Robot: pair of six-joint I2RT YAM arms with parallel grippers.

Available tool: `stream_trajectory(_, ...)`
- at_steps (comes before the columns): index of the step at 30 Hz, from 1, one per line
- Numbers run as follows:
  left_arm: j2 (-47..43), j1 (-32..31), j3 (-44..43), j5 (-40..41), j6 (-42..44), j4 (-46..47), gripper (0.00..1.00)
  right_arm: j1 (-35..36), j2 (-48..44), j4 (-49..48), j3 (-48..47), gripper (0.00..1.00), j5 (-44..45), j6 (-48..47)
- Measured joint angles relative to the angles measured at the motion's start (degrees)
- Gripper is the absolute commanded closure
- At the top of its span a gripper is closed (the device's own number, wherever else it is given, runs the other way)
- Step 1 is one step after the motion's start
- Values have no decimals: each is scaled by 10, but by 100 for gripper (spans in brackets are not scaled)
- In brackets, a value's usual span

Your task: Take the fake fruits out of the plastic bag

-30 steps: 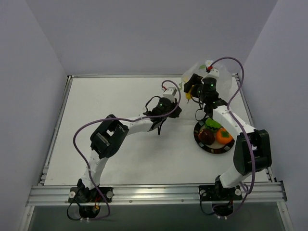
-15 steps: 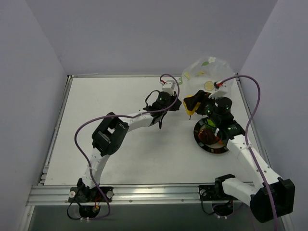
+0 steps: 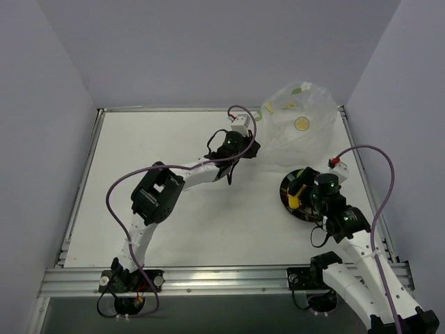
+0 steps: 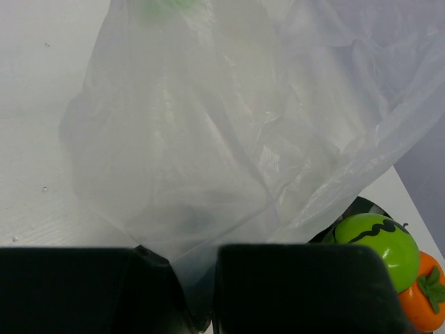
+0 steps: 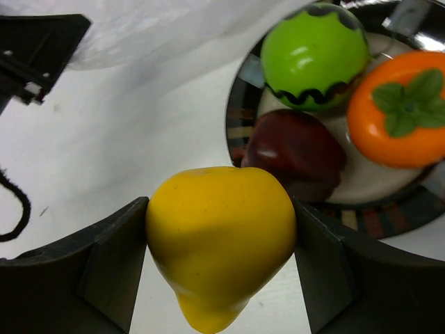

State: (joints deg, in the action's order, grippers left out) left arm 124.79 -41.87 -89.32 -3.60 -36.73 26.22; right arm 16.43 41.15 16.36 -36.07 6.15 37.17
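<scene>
The bare near part of the plate is below my right gripper, to the right in its wrist view, so my right gripper will move that way next, lower the yellow fruit (image 5: 219, 236) and let go.
The clear plastic bag (image 3: 295, 125) stands puffed up at the table's far right. My left gripper (image 3: 249, 148) is shut on the bag's lower edge (image 4: 198, 292) and holds it up. My right gripper (image 3: 295, 193) is shut on the yellow fruit (image 5: 219, 236) and holds it above the near left rim of the black-rimmed plate (image 3: 304, 212). The bright green fruit (image 5: 314, 52), the dark red fruit (image 5: 295, 149) and the orange fruit with a green top (image 5: 400, 108) lie on the plate (image 5: 240, 104). The green and orange fruits also show in the left wrist view (image 4: 375, 243).
The table's right rail (image 3: 361, 174) runs close beside the plate and bag. A purple cable (image 3: 379, 195) loops over the right arm. The left arm (image 3: 181, 181) stretches across the table's middle toward the bag.
My right gripper has pulled back from the bag toward the near side with the yellow fruit, now over the plate. The bag has sprung up fuller. The left gripper has barely moved.
</scene>
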Motion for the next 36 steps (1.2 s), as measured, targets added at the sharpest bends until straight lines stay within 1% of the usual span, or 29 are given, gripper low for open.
stream_trajectory(4,-10,-1,23,0,0,15,98,2,-28,64,3,61,55,58)
stream_trajectory(8,-12,-1,30,0,0,24,98,2,-20,92,12,62,87,101)
stream_trajectory(15,-12,0,30,-5,-2,46,98,2,38,111,46,62,130,170)
stream_trajectory(20,-12,0,30,-15,-10,59,98,2,47,112,47,60,169,191)
stream_trajectory(25,-12,0,30,-24,-15,70,98,2,73,101,47,59,187,196)
stream_trajectory(28,-12,0,30,-26,-17,74,97,2,90,87,47,56,193,197)
stream_trajectory(29,-12,0,30,-26,-17,75,98,2,93,80,48,52,196,198)
stream_trajectory(30,-12,0,30,-26,-17,75,98,2,94,72,51,51,198,198)
stream_trajectory(31,-12,0,30,-27,-17,75,98,2,94,64,56,47,200,199)
stream_trajectory(32,-12,0,30,-27,-17,76,98,2,94,58,60,47,201,200)
stream_trajectory(33,-12,0,30,-28,-17,76,98,2,94,50,65,43,203,201)
stream_trajectory(34,-12,0,30,-29,-17,76,98,2,94,44,70,43,205,203)
stream_trajectory(36,-12,0,30,-30,-17,76,98,2,94,35,82,35,207,205)
